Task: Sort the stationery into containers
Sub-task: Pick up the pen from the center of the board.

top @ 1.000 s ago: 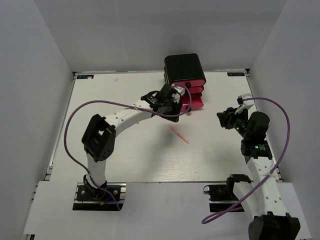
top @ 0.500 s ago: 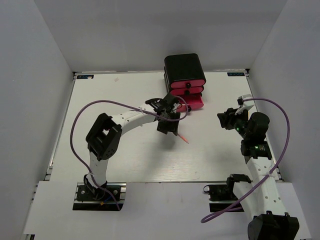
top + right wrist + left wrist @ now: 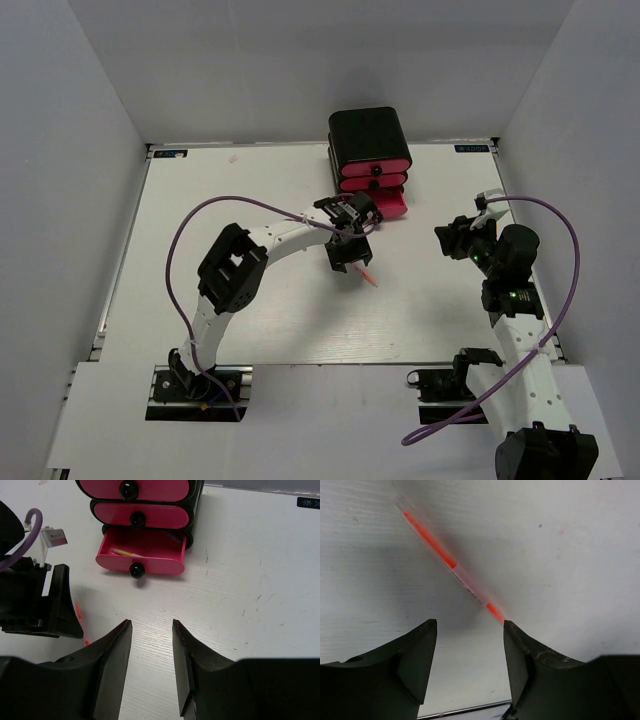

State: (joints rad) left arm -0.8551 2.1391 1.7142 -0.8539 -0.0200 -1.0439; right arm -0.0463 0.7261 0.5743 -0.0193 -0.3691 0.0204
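The orange pen lies at an angle below and ahead of the left gripper's fingers, so the robot needs to lower the left gripper onto the orange pen's printed middle [image 3: 468, 585] and turn it in line with the pen.
A thin orange pen [image 3: 366, 275] lies on the white table; in the left wrist view it [image 3: 447, 561] runs diagonally, its near end by my right fingertip. My left gripper [image 3: 345, 257] hangs open and empty just above it [image 3: 470, 623]. The black box with three pink drawers [image 3: 370, 160] stands at the back; its bottom drawer [image 3: 142, 554] is pulled open with a yellow stick [image 3: 125, 553] inside. My right gripper [image 3: 151, 623] is open and empty, at the right of the table [image 3: 462, 238], facing the drawers.
The left arm's purple cable [image 3: 215, 205] loops over the table's left half. The table's right edge [image 3: 520, 215] lies close beside the right arm.
My left gripper has moved from the open drawer toward me and down over the orange pen. The right arm has not moved.
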